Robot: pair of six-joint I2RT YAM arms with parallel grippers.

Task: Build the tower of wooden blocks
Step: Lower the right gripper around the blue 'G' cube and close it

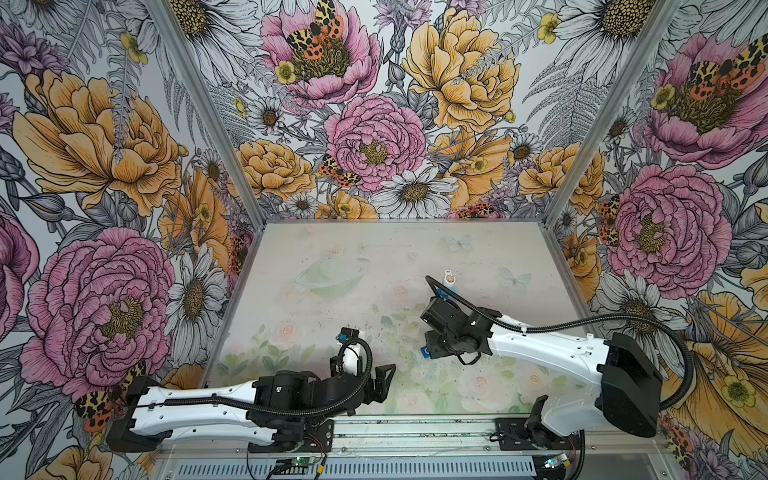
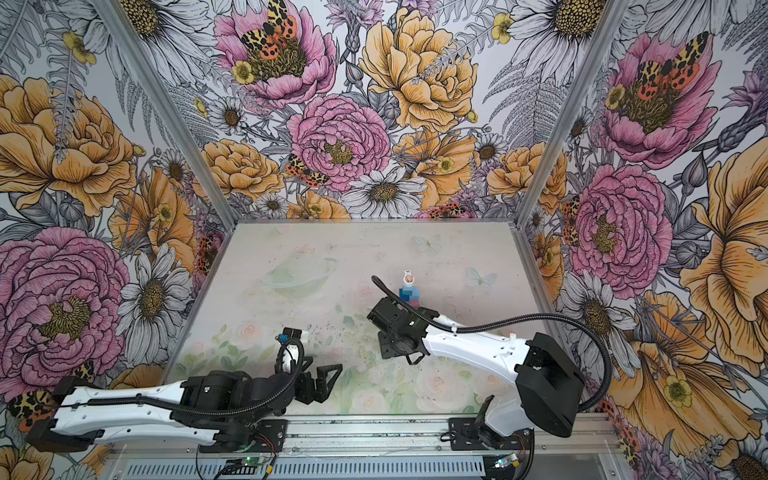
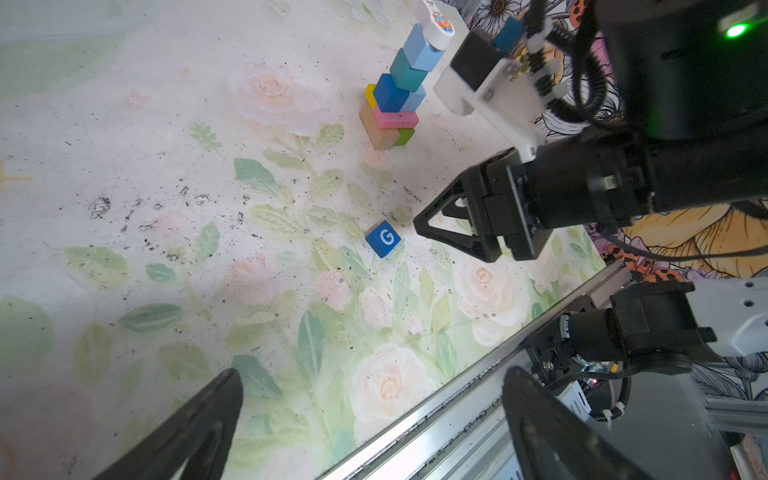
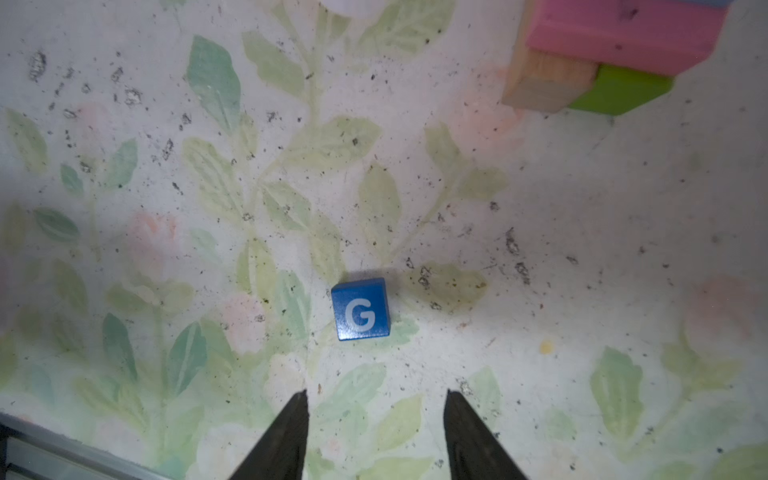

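Note:
My right gripper next moves down and across to the dark blue G cube [image 1: 425, 352] [image 4: 360, 309], closing on its sides, as it lies below, just beyond open fingers.
The tower [image 3: 395, 95] stands on the floral mat: plain-wood and green blocks at the base, then pink and yellow oblongs, with dark blue, light blue and teal cubes [image 2: 409, 293] stacked above. In both top views it shows behind my right arm. A dark blue G cube [image 4: 360, 309] [image 3: 384, 237] lies alone on the mat, letter up, well in front of the tower. My right gripper [image 4: 376, 395] hovers just short of the cube, open, with nothing between its fingers. My left gripper [image 3: 374, 376] [image 1: 384, 380] is open wide near the front rail, holding nothing.
A white-and-orange figure piece [image 3: 436, 23] sits on the tower's top. The aluminium rail [image 1: 415, 428] runs along the table's front edge. Floral walls [image 1: 208, 124] close in the back and both sides. The mat [image 3: 166, 166] is speckled with dark grit.

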